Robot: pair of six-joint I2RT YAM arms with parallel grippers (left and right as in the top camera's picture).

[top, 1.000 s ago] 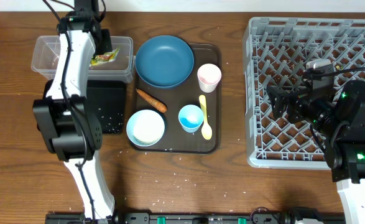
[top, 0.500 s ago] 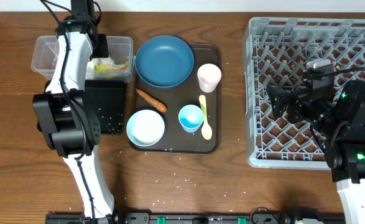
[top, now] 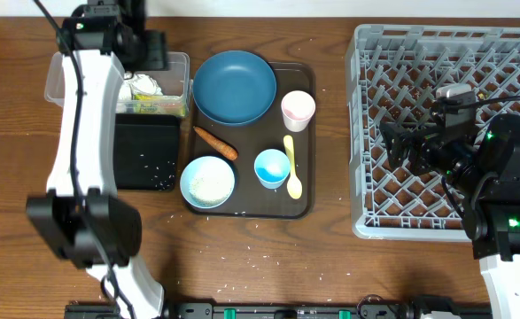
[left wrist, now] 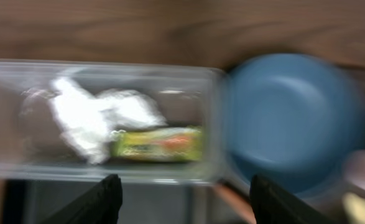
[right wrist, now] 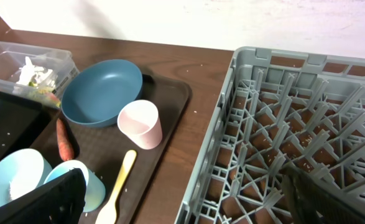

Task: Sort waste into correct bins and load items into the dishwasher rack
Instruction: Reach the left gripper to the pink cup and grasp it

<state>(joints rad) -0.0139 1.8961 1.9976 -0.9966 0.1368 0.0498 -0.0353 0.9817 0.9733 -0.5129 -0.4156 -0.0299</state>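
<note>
As the pink cup point(top: 298, 109) stands mouth-up, I will carry my left gripper toward the right in the overhead view and down onto its rim beside the blue plate.
Inside the clear tub point(top: 65, 84) lie the crumpled tissue point(top: 142, 86) and the yellow-green wrapper point(top: 156, 110). My left gripper point(top: 150, 51) hovers over the tub's far edge, open and empty. In the left wrist view its gripper point(left wrist: 185, 202) stands above the tissue point(left wrist: 95, 118) and the wrapper point(left wrist: 158, 143). The brown tray point(top: 304, 199) carries the blue plate point(top: 234, 86), pink cup point(top: 298, 109), carrot piece point(top: 215, 142), pale bowl point(top: 207, 182), light blue cup point(top: 272, 168) and yellow spoon point(top: 291, 166). My right gripper point(top: 401, 146) hangs open over the grey rack point(top: 450, 62).
The black tray point(top: 144, 151) in front of the tub holds scattered rice grains, and more grains lie on the wooden table near the front. In the right wrist view the rack point(right wrist: 281, 124) fills the right side, with the brown tray point(right wrist: 170, 106) to its left.
My left gripper has opened and let the wrapper fall into the clear tub, then pulled back toward the far edge. The right arm has not moved.
</note>
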